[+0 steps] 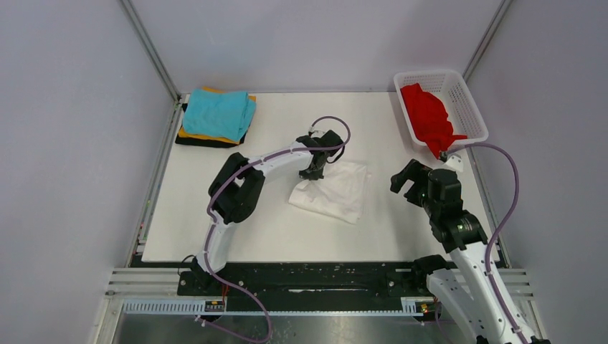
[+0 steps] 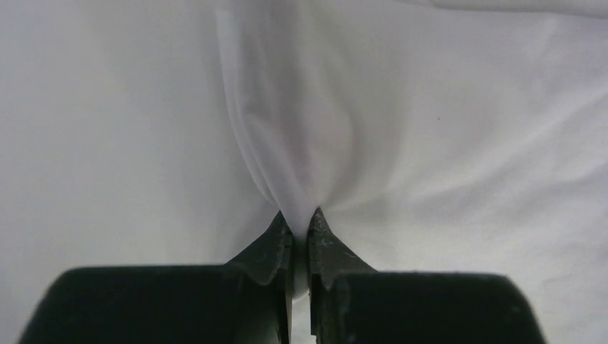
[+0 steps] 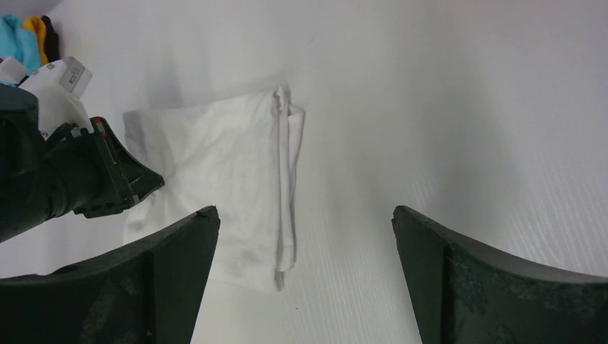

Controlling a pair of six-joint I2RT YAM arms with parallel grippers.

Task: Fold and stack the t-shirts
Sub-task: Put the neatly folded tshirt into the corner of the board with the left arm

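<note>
Next, my left gripper lifts the white t-shirt (image 1: 335, 190) outward and lets it go on top of the teal shirt to its left in the top view, as the white t-shirt is folded.
A folded white t-shirt (image 1: 335, 190) lies in the middle of the table; it also shows in the right wrist view (image 3: 222, 179). My left gripper (image 1: 312, 172) is shut on a pinch of its cloth at its left part; the left wrist view shows the white fabric (image 2: 301, 143) pulled up between the fingertips (image 2: 276, 240). My right gripper (image 1: 409, 184) is open and empty, held above the table to the right of the shirt. A red t-shirt (image 1: 428, 115) lies in the white basket (image 1: 466, 100). A stack of folded teal, orange and black shirts (image 1: 219, 116) sits at the back left.
The white mesh basket stands at the back right corner. Grey walls enclose the table on three sides. The left arm (image 3: 64, 172) shows at the left of the right wrist view.
</note>
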